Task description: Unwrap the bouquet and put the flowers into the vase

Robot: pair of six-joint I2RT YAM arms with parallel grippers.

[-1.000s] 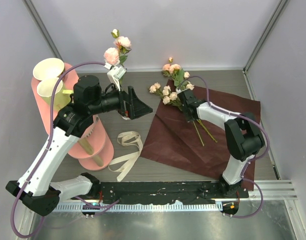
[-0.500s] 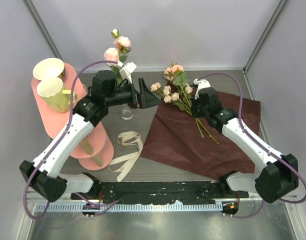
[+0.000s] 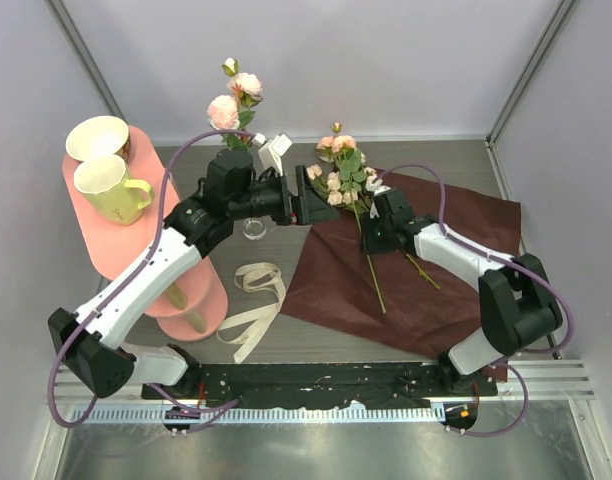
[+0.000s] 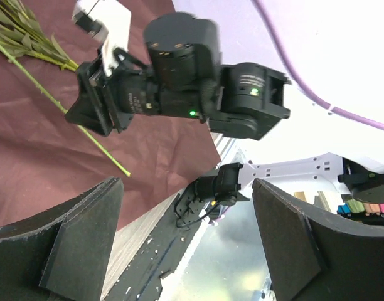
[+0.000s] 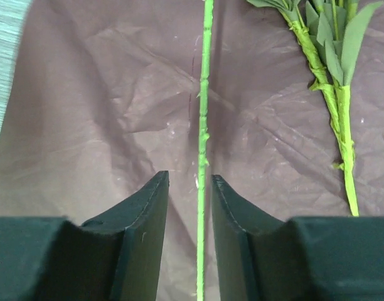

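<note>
I will lower my right gripper, then move it away from my base along the green stem toward the pale pink roses.
The dark red paper (image 3: 426, 290) lies unfolded on the table. On its far edge lie the loose flowers (image 3: 338, 172), pale pink roses on green stems. My right gripper (image 3: 370, 242) is low over the paper, open by a narrow gap. One thin green stem (image 5: 204, 94) runs between the right gripper's (image 5: 189, 177) jaws with space on both sides. A second leafy sprig (image 5: 339, 113) lies to its right. The clear glass vase (image 3: 252, 229) holds two pink roses (image 3: 234, 100). My left gripper (image 3: 308, 205) hovers right of the vase, open and empty (image 4: 187, 185).
A cream ribbon (image 3: 252, 300) lies loose on the table left of the paper. A pink two-tier stand (image 3: 191, 290) at the left carries a yellow-green mug (image 3: 106, 188) and a cream cup (image 3: 96, 138). White walls close in the back and sides.
My right gripper has come down onto the paper and its jaws have parted around the stem it held. My left arm has swung right, from the vase towards the flowers.
</note>
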